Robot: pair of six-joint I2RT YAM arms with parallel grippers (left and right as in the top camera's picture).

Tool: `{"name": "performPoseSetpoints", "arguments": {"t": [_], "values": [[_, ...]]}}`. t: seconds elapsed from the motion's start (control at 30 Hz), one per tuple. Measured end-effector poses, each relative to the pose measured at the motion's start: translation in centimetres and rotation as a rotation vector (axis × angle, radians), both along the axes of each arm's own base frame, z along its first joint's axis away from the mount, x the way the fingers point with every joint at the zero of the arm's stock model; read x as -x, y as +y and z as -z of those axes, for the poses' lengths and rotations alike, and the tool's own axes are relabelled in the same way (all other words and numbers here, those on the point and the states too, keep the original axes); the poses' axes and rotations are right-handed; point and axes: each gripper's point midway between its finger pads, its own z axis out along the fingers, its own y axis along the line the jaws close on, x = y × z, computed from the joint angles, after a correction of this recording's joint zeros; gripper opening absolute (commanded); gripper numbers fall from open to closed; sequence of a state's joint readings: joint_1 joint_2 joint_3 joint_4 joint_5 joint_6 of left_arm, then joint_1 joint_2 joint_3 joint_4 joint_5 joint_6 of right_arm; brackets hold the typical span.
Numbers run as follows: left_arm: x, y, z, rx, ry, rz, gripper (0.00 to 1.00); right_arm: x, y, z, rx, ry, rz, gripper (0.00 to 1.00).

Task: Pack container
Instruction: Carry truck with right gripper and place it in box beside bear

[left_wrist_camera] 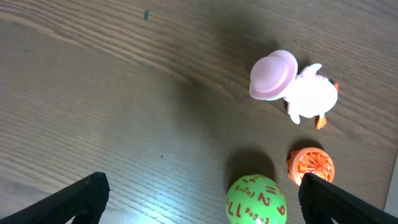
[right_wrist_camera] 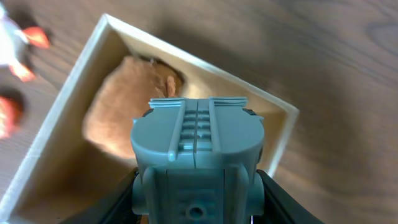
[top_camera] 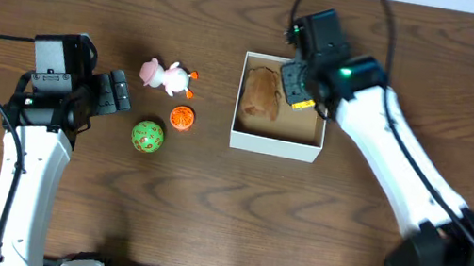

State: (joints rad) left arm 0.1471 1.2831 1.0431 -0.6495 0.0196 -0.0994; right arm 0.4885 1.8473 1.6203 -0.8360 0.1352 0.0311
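I should lower the grey plastic toy with my right gripper next and let go of it beside the brown plush toy in the box (right_wrist_camera: 205, 66), where the bottom of the box is empty.
The container (top_camera: 274, 146) is a shallow square box, white outside and tan inside, right of the table's middle. A brown plush toy (top_camera: 260, 94) lies in its left half, also seen in the right wrist view (right_wrist_camera: 112, 118). My right gripper (top_camera: 300, 84) hovers over the box's (right_wrist_camera: 205, 66) back right part, shut on a grey plastic toy (right_wrist_camera: 196, 137). My left gripper (top_camera: 115, 95) is open and empty; in its wrist view (left_wrist_camera: 202, 190) a green number ball (left_wrist_camera: 256, 199) lies just inside its right finger.
Left of the box lie a pink-and-white duck toy (top_camera: 168, 76) (left_wrist_camera: 292, 87), a small orange disc-like toy (top_camera: 181, 118) (left_wrist_camera: 310, 165) and the green ball (top_camera: 148, 136). Both arms' cables hang over the wooden table.
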Motion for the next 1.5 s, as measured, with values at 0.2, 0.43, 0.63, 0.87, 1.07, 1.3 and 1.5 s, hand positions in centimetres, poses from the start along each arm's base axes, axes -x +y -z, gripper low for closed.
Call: {"name": "performPoseSetpoints", "arguments": {"t": [0.2,0.43,0.63,0.87,1.07,1.3,1.5], "values": [[0.0,0.0,0.0,0.0,0.0,0.0,0.98,-1.0,0.2,4.6,0.215,0.034,-0.359,0.01],[0.0,0.0,0.0,0.0,0.0,0.0,0.98,-1.9,-0.8,6.7,0.361,0.025,-0.719,0.02],[0.0,0.0,0.0,0.0,0.0,0.0,0.98,-2.0,-0.8,7.2,0.307,0.003,-0.895,0.18],[0.0,0.0,0.0,0.0,0.0,0.0,0.98,-1.9,-0.7,9.4,0.263,0.033,-0.953,0.29],[0.0,0.0,0.0,0.0,0.0,0.0,0.98,-1.9,-0.7,10.2,0.255,0.05,-0.934,0.54],[0.0,0.0,0.0,0.0,0.0,0.0,0.98,-2.0,-0.7,9.9,0.273,0.064,-0.845,0.99],[0.0,0.0,0.0,0.0,0.0,0.0,0.98,-2.0,0.3,5.2,0.253,-0.023,-0.746,0.99]]}}
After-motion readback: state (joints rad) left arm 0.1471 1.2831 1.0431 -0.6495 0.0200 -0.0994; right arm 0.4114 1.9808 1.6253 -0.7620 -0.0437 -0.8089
